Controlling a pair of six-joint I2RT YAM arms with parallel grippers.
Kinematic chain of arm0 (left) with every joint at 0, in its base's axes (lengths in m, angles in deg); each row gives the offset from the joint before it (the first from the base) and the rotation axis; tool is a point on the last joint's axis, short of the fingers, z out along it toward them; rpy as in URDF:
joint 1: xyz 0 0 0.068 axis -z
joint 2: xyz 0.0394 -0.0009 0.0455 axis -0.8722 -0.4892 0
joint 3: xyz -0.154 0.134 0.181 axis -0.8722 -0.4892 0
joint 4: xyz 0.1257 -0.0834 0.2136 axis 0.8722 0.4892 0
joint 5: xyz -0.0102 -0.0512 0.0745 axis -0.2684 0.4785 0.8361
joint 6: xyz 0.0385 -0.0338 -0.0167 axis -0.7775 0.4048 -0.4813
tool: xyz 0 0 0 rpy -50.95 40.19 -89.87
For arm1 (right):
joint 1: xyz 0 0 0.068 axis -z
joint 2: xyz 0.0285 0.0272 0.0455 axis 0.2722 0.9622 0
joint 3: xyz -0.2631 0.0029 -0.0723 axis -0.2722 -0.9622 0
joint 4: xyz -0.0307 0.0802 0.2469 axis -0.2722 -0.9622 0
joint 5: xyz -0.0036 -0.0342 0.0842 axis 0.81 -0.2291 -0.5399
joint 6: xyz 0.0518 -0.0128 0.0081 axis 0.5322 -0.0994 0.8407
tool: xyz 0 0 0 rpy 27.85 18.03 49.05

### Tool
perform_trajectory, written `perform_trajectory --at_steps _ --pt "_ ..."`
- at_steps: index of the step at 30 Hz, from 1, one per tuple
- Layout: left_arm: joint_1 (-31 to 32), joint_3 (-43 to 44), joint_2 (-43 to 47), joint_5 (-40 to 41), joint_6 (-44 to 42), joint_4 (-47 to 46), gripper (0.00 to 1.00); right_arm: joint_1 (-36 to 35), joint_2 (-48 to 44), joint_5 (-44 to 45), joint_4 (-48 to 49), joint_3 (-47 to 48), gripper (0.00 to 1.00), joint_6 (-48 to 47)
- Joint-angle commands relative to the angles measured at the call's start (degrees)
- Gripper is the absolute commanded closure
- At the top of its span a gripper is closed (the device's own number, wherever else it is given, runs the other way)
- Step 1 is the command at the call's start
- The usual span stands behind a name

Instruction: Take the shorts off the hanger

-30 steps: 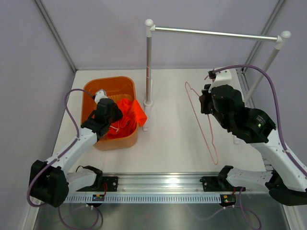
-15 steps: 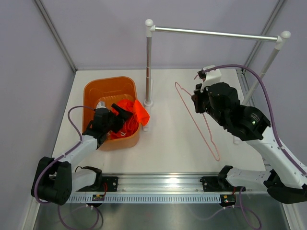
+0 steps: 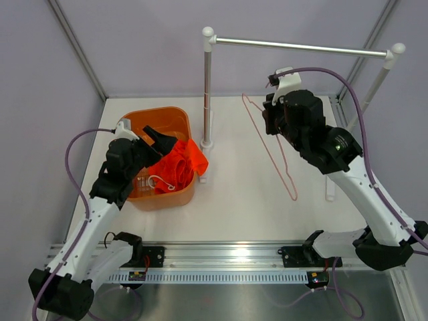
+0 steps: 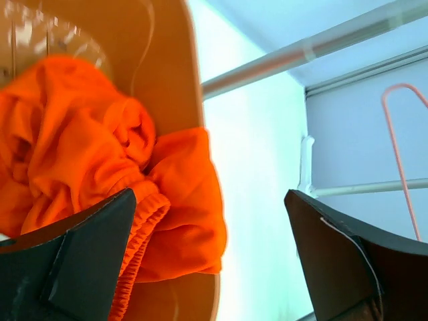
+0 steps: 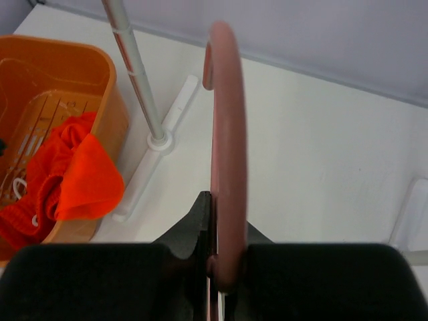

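The hanger already hangs bare, so the robot's right gripper will move up and outward to the silver bar point(image 3: 286, 45), put the hanger's hook over it and release.
The bright orange-red shorts point(image 3: 179, 164) lie bunched in the orange basket point(image 3: 150, 119), one fold draped over its right rim. In the left wrist view the shorts point(image 4: 87, 147) sit above and left of the jaws. My left gripper point(image 3: 162, 139) hovers over the basket, open and holding nothing; its fingers stand far apart point(image 4: 208, 200). The pale-pink wire hanger point(image 3: 275, 150) hangs bare in the air over the right half of the table. My right gripper point(image 3: 271, 119) is shut on the hanger near its hook, and the wire point(image 5: 227, 134) is pinched between the pads point(image 5: 224, 264).
A silver rail point(image 3: 301, 47) on white-capped posts spans the back. Its left post point(image 3: 208, 87) and white foot point(image 3: 202, 167) stand right beside the basket. The right post point(image 3: 364, 100) leans near my right arm. Grey walls close in left, right and back.
My left gripper opened, let go of the shorts and pulled up and left out of the basket. My right arm carried the hanger back and to the left.
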Motion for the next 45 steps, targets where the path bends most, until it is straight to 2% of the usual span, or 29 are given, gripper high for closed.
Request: perform_trajectory --at_steps 1,10,18,28,33,45 --pt "0.07 5.58 3.10 3.95 -6.74 7.39 0.01 3.25 2.31 -0.42 3.69 6.42 1.00 -1.86" --pt "0.07 8.50 10.13 3.88 -11.76 11.54 0.01 13.01 8.82 -6.92 3.25 16.97 1.00 -1.07" --pt "0.07 7.36 11.19 1.94 -13.00 11.63 0.01 16.88 14.89 -8.50 2.37 25.32 1.00 -0.28" --pt "0.07 6.04 12.16 1.24 -14.23 11.45 0.01 19.87 25.95 -11.84 -3.52 40.87 1.00 0.43" --pt "0.07 6.13 11.89 1.15 -14.67 11.54 0.01 20.22 29.04 -12.72 -5.10 42.29 1.00 0.95" --pt "0.07 5.78 11.54 0.44 -14.93 11.28 0.01 20.49 28.17 -12.64 -2.90 33.34 1.00 2.71"
